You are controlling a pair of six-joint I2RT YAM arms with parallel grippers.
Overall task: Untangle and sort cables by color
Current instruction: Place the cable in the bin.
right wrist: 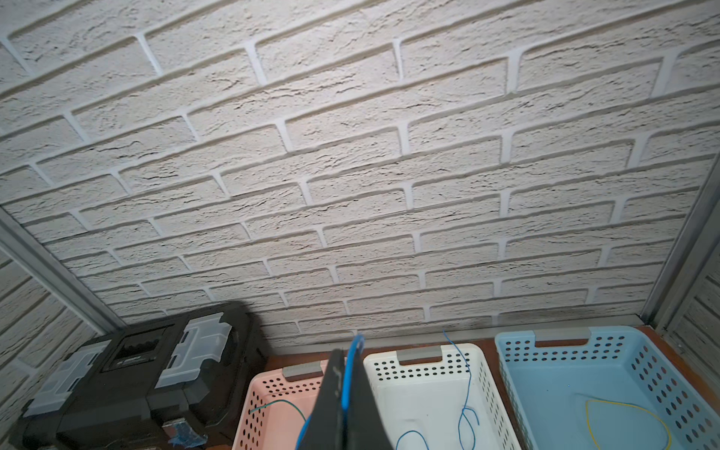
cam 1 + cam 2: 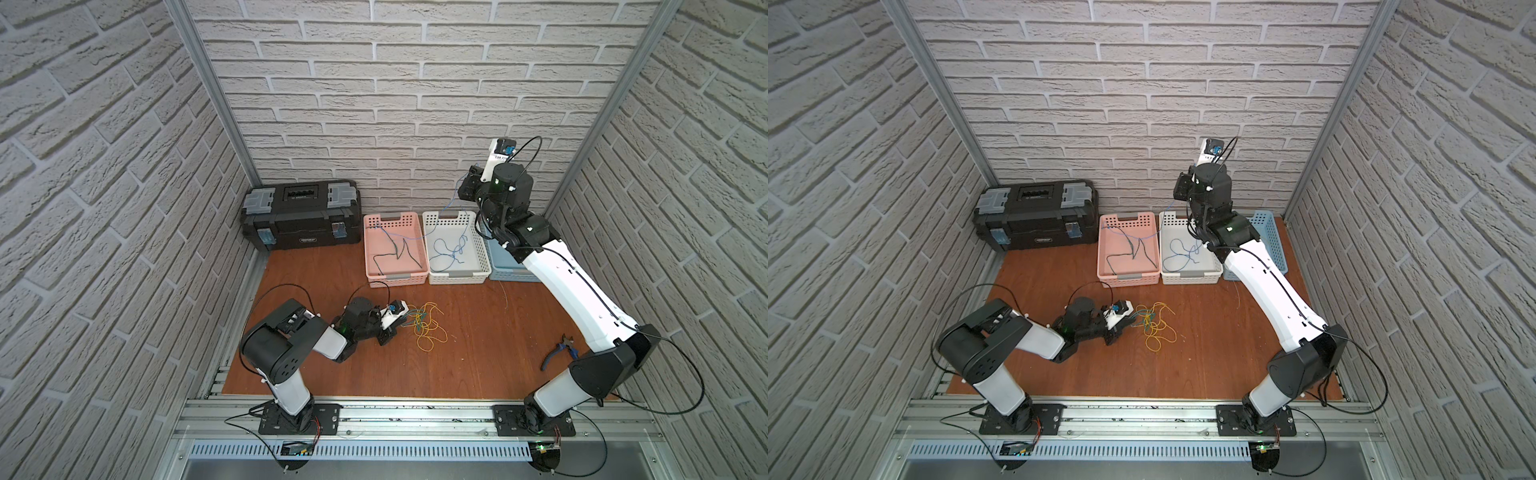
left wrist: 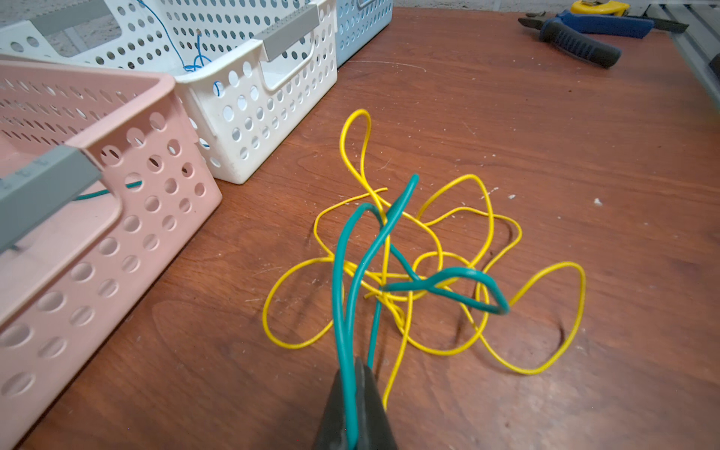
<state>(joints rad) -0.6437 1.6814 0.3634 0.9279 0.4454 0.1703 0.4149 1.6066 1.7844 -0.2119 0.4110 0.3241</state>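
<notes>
The right gripper moves down over the white basket (image 2: 457,277) (image 1: 435,401) next, bringing the trailing blue cable away from the pink basket to release it where blue cables already lie.
A tangle of yellow cables (image 2: 428,328) (image 3: 541,280) lies mid-table, with a teal green cable (image 3: 346,272) woven through it. My left gripper (image 3: 352,374) (image 2: 405,322) sits low beside the tangle, shut on the green cable. My right gripper (image 1: 345,358) (image 2: 463,189) is raised near the back wall above the baskets, shut on a blue cable (image 1: 352,348) that trails down into the pink basket (image 2: 397,280). That basket also holds a green cable (image 2: 399,257). Blue cables (image 2: 451,251) lie in the white basket (image 2: 457,277). A yellow cable (image 1: 623,417) lies in the blue basket (image 1: 506,343).
A black toolbox (image 2: 301,216) stands at the back left next to the baskets. Blue-handled pliers (image 2: 561,351) lie on the table at the right, close to the right arm. Brick walls close in on three sides.
</notes>
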